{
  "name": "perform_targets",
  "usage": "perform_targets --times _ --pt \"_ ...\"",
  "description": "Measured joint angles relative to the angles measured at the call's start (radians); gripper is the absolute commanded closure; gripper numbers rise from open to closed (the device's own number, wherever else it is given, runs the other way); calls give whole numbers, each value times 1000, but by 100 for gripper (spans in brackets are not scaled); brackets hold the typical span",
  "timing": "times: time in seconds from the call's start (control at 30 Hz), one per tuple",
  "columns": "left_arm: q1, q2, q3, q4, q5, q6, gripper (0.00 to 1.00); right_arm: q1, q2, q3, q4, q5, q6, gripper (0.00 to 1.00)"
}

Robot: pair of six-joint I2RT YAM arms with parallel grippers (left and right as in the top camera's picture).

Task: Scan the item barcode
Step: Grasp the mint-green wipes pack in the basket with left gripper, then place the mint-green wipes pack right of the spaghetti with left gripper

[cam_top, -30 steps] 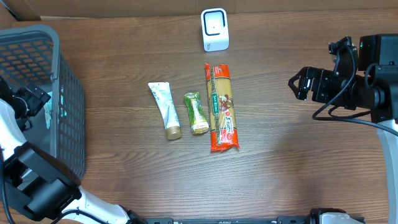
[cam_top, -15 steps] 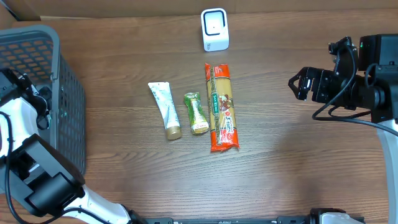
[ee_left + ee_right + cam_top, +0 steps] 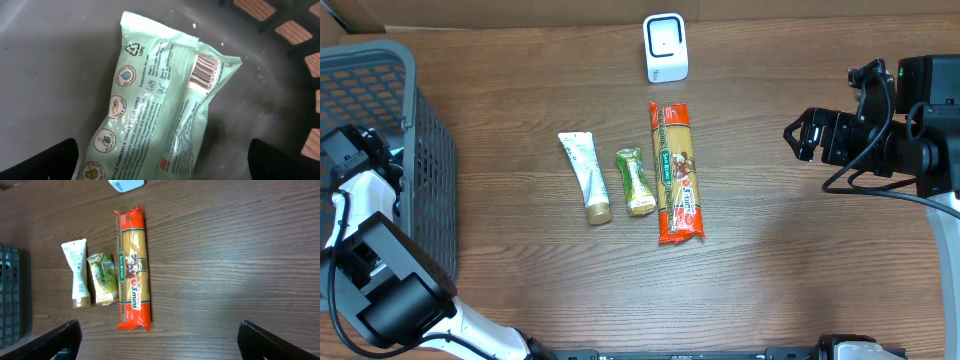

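The robot's left gripper should next go down with a finger on each side and close across the pack's printed body (image 3: pixel 142 140), because the barcode (image 3: pixel 205 67) is clear of the fingers at the far end.
A pale green pack of flushable wipes (image 3: pixel 155 100) lies flat on the grey basket floor (image 3: pixel 50 60), its barcode (image 3: pixel 205 67) facing up at the far end. My left gripper (image 3: pixel 165 165) hangs open just above the pack's near end, a finger on each side, touching nothing. In the overhead view the left gripper (image 3: pixel 355 150) is inside the basket (image 3: pixel 420 120) at the table's left. The white scanner (image 3: pixel 665 47) stands at the back centre. My right gripper (image 3: pixel 798 135) is open and empty, hovering at the right.
Three items lie side by side mid-table: a white tube (image 3: pixel 586 176), a small green packet (image 3: pixel 636 181) and a long orange spaghetti pack (image 3: pixel 677 172). Basket walls surround the left gripper.
The left wrist has moved down inside the basket, shifting slightly across as well. The right arm and the table items have not moved.
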Motion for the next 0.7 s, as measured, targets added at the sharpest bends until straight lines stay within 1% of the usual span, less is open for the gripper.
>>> perform_targets --times 0.03,0.13,0.2,0.23,0.27,0.3,0.33,0.37,0.6,0.67,0.7 --pt "0 5 0 4 0 0 0 0 0 0 0 0 0 0" --pt "0 32 0 7 0 0 13 0 0 0 0 0 0 0" --pt "0 50 2 14 -14 5 32 0 0 0 0 0 0 0" --pt "0 51 4 12 -14 8 46 0 0 0 0 0 0 0" --pt "0 52 4 13 -17 7 57 0 0 0 0 0 0 0" --pt "0 52 4 11 -19 5 76 0 0 0 0 0 0 0" --pt "1 53 4 10 -19 2 92 0 0 0 0 0 0 0" --pt "1 53 4 9 -18 0 96 0 0 0 0 0 0 0" --pt "1 15 10 -22 -11 0 96 0 0 0 0 0 0 0" --pt "1 -26 16 -41 -11 0 96 0 0 0 0 0 0 0" --pt "1 -77 35 -63 -10 0 96 0 0 0 0 0 0 0"
